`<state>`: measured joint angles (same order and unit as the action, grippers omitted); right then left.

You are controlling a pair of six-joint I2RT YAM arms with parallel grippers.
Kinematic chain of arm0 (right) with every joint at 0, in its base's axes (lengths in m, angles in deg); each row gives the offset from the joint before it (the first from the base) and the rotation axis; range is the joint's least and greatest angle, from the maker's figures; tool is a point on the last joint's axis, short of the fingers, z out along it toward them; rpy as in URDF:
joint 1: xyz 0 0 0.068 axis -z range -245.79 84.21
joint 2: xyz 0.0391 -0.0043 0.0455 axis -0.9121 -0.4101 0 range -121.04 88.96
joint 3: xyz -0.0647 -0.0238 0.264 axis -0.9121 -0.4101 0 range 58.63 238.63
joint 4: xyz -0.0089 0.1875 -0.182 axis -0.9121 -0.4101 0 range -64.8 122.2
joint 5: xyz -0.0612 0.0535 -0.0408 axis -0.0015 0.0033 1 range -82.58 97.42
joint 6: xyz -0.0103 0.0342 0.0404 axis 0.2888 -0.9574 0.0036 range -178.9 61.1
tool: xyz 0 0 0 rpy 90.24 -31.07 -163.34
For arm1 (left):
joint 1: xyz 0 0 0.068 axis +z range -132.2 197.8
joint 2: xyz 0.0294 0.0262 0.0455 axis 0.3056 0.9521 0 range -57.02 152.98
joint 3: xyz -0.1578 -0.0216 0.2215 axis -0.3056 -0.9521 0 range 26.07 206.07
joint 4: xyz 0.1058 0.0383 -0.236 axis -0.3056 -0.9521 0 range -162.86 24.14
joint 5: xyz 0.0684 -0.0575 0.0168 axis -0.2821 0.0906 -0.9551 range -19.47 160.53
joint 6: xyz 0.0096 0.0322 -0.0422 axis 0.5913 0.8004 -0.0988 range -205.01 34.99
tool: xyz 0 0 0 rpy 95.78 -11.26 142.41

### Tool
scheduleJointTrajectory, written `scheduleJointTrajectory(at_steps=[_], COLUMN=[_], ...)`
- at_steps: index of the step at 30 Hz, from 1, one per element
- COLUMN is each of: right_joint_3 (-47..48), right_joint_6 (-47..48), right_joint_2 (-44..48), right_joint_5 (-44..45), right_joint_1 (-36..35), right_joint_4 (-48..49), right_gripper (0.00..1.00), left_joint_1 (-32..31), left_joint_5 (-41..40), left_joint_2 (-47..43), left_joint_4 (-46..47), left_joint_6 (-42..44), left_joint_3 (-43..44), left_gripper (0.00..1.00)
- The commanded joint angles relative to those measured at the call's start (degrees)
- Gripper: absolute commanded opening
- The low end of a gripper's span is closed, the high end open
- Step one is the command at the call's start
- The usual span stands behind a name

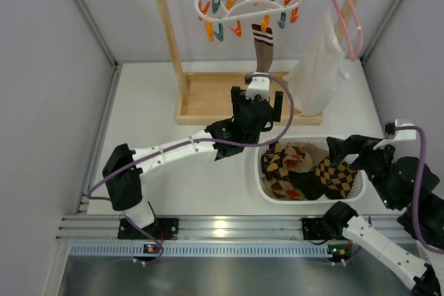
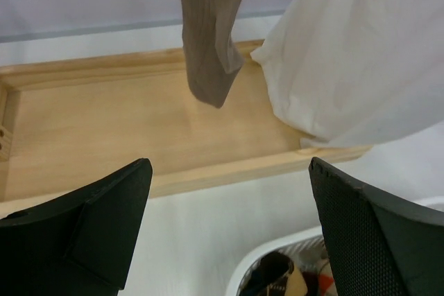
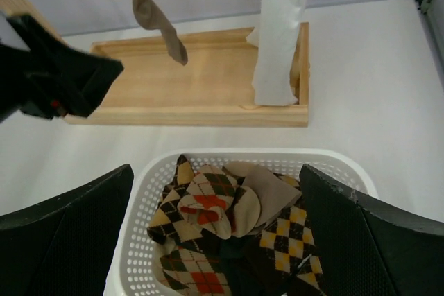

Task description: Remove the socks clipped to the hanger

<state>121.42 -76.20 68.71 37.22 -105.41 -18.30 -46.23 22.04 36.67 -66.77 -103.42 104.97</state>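
The robot's left gripper needs to move outward next until its open fingers are on both sides of the brown sock's lower part, because the dangling toe still hangs beyond them.
The white oval hanger (image 1: pixel 248 1) with orange and teal clips hangs from the wooden rack's bar. One plain brown sock (image 1: pixel 262 50) with a striped cuff is clipped to it; its toe dangles over the rack base (image 2: pixel 211 32). My left gripper (image 1: pixel 257 96) is open and empty just below and in front of that toe (image 2: pixel 229 227), not touching it. Several argyle and tan socks (image 3: pixel 215 206) lie in the white basket (image 1: pixel 258 171). My right gripper (image 3: pixel 216 233) hovers open above the basket, holding nothing.
A white garment (image 1: pixel 319 67) on a pink wire hanger (image 1: pixel 345 15) hangs right of the sock, close to it (image 2: pixel 354 53). The wooden rack (image 1: pixel 166 32) has a tray-like base (image 2: pixel 125 123). The basket rim (image 2: pixel 277 254) lies just under my right gripper.
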Motion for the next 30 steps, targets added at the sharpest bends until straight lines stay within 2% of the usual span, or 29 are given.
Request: scheduleJointTrajectory(at_steps=[1,4,10,15,17,19,21,23,24,26,27,28,30], right_joint_3=[-4.24,-6.88,-8.21,-7.50,-7.50,-7.68,-8.11,-8.55,-9.08,-9.78,-10.40,-10.66,-11.10], right_joint_6=[-1.95,-2.56,-2.30,-1.95,-1.77,-1.60,-1.33,-1.33,-1.25,-1.24,-1.25,-1.25,-1.51], right_joint_2=[-0.66,-0.76,-0.32,1.26,2.05,2.50,2.67,2.67,2.67,2.67,2.59,2.58,2.50], right_joint_5=[-5.71,-8.08,-11.08,-13.19,-14.15,-14.51,-14.51,-14.95,-15.04,-15.30,-15.21,-15.04,-14.42], right_joint_1=[-0.11,-0.11,-0.02,-0.11,-0.11,-0.11,-0.02,-0.02,-0.02,-0.02,-0.02,-0.02,-0.02], right_joint_4=[6.99,9.01,10.60,10.25,10.33,10.25,10.25,10.42,10.42,10.68,10.77,11.12,12.09], right_gripper=[1.00,1.00,0.99,0.99,0.99,1.00,0.99,0.99,1.00,0.99,0.99,0.99,1.00], left_joint_1=[2.67,6.10,9.53,11.73,12.17,12.35,12.53,12.96,13.05,13.14,13.14,13.23,13.23], left_joint_5=[6.36,10.34,8.94,9.38,9.12,8.15,8.41,9.64,9.64,9.73,9.56,9.38,10.17], left_joint_2=[3.24,6.67,17.38,22.50,23.99,25.31,26.10,27.24,27.51,27.69,27.60,26.99,25.76], left_joint_4=[1.52,1.52,1.35,1.35,1.35,1.43,1.52,1.52,1.52,1.52,1.52,1.52,1.52], left_joint_6=[-0.30,-1.27,1.80,3.03,3.21,3.73,4.79,6.54,6.90,8.04,8.13,8.13,7.61], left_joint_3=[7.31,12.15,22.69,27.19,28.42,29.21,30.79,32.19,33.07,33.61,33.43,33.00,31.16], left_gripper=[0.98,0.98,0.98,0.98,0.94,0.84,0.61,0.47,0.32,0.21,0.05,0.00,0.00])
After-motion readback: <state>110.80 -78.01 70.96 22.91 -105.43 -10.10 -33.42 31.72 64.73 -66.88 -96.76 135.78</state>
